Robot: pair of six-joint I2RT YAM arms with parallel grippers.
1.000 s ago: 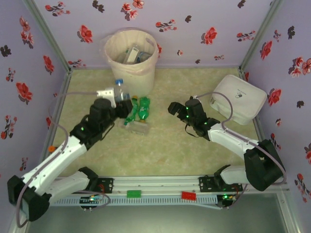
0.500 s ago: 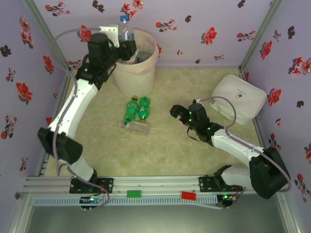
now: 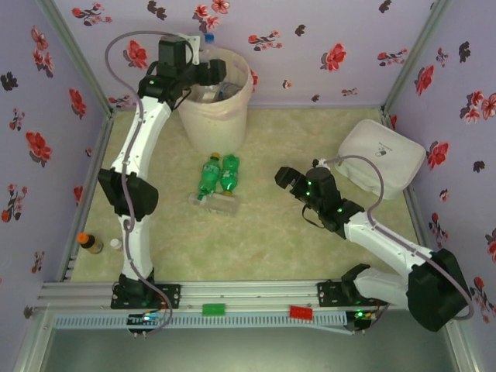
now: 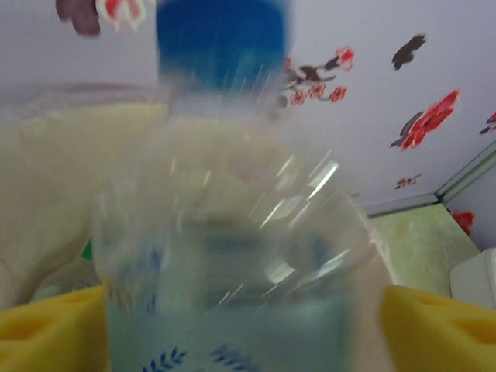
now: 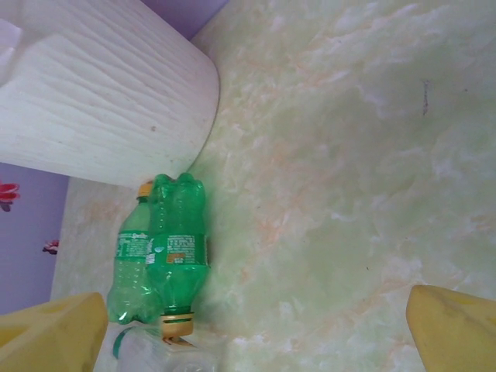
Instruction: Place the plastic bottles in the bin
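My right gripper will move down over the clear bottle [image 3: 218, 204] [image 5: 167, 355] next and turn to straddle the bottle's body, as this bottle lies in front of the green ones.
My left gripper [image 3: 208, 71] is high at the near-left rim of the cream bin [image 3: 213, 116], shut on a clear bottle [image 4: 232, 256] whose blue cap [image 3: 208, 36] points up toward the back wall. That bottle fills the left wrist view between the yellow pads [image 4: 438, 329]. Several bottles lie inside the bin [image 3: 211, 87]. On the floor, two green bottles [image 3: 217, 176] lie side by side, with a clear bottle [image 3: 217, 203] just in front of them. My right gripper [image 3: 289, 179] hovers open to their right, with the green bottles [image 5: 163, 252] ahead of it at the left.
A flat white box [image 3: 381, 157] sits at the back right, behind the right arm. An orange-capped dark bottle [image 3: 90, 243] stands just inside the left rail. The bin wall [image 5: 101, 93] is close to the green bottles. Bare marbled floor [image 5: 349, 194] lies ahead of the right gripper.
The left arm has risen from the floor by the green bottles up to the bin, carrying the clear bottle over its rim. The right gripper has drifted slightly right.
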